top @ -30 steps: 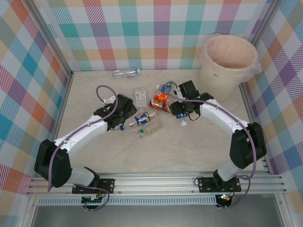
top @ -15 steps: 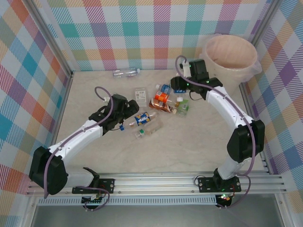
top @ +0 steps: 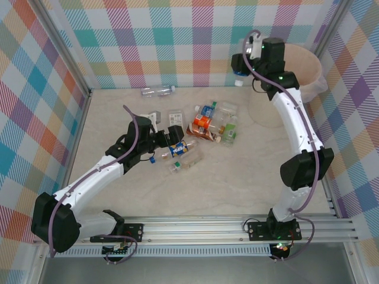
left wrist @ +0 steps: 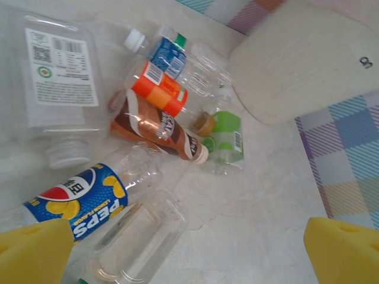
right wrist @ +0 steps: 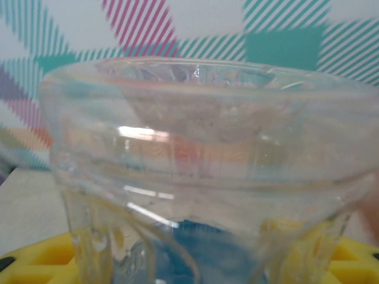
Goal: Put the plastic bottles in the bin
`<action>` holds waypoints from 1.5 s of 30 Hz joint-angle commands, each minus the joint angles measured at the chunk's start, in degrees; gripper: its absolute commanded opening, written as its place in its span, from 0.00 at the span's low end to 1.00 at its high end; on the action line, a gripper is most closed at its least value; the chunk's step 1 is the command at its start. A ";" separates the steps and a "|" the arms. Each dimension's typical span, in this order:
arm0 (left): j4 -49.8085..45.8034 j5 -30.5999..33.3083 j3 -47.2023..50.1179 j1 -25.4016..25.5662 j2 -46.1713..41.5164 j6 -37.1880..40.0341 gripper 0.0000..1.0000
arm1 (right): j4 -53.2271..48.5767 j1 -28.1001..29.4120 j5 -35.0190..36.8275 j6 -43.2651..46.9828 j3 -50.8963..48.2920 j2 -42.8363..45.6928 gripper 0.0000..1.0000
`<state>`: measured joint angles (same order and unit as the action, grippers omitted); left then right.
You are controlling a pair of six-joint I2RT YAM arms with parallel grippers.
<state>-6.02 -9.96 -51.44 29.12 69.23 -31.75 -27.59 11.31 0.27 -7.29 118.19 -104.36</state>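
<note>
I should swing my right gripper sideways toward the corner post, over the bin's opening (top: pixel 303 62) beside it, and release the white-capped clear bottle next.
My right gripper (top: pixel 240 68) (right wrist: pixel 195 260) is raised left of the bin (top: pixel 312 66), shut on a clear bottle (right wrist: pixel 195 148) whose white cap (top: pixel 238 83) points down. The cream bin's wall (left wrist: pixel 296 65) stands at the far right. My left gripper (top: pixel 167 135) (left wrist: pixel 189 254) hovers open over the pile, beside a blue Pepsi bottle (top: pixel 178 148) (left wrist: pixel 83 198) and a clear bottle (top: pixel 181 165) (left wrist: pixel 133 236). Beyond them lie a brown bottle (left wrist: pixel 157 127), orange-label bottle (top: pixel 202 124) (left wrist: pixel 160 92), blue-label bottle (left wrist: pixel 167 56) and green-label bottle (top: pixel 230 131) (left wrist: pixel 228 139).
A flat clear bottle with a white label (top: pixel 175 118) (left wrist: pixel 59 68) lies left of the pile. One more clear bottle (top: pixel 158 90) rests against the back wall. Checked walls close in the table on three sides.
The right arm has risen from the pile with a clear bottle and swung up and back toward the bin. The left gripper has shifted right, closer to the Pepsi bottle.
</note>
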 commanded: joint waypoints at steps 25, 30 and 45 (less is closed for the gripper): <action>2.46 -1.03 -0.07 -0.47 5.47 -1.70 1.00 | 3.44 -16.28 27.36 11.25 9.78 -11.84 0.56; 0.86 0.36 0.99 -0.47 4.54 -2.19 1.00 | 0.63 -17.41 27.74 11.35 13.62 -15.79 0.57; -9.27 1.08 -0.68 -0.21 1.98 3.54 1.00 | -7.87 -17.36 36.55 7.09 22.39 -20.38 0.88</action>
<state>-12.10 -9.76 -50.81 29.10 73.23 -30.81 -33.63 -5.93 34.41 1.72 139.22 -125.97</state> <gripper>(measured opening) 0.999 0.873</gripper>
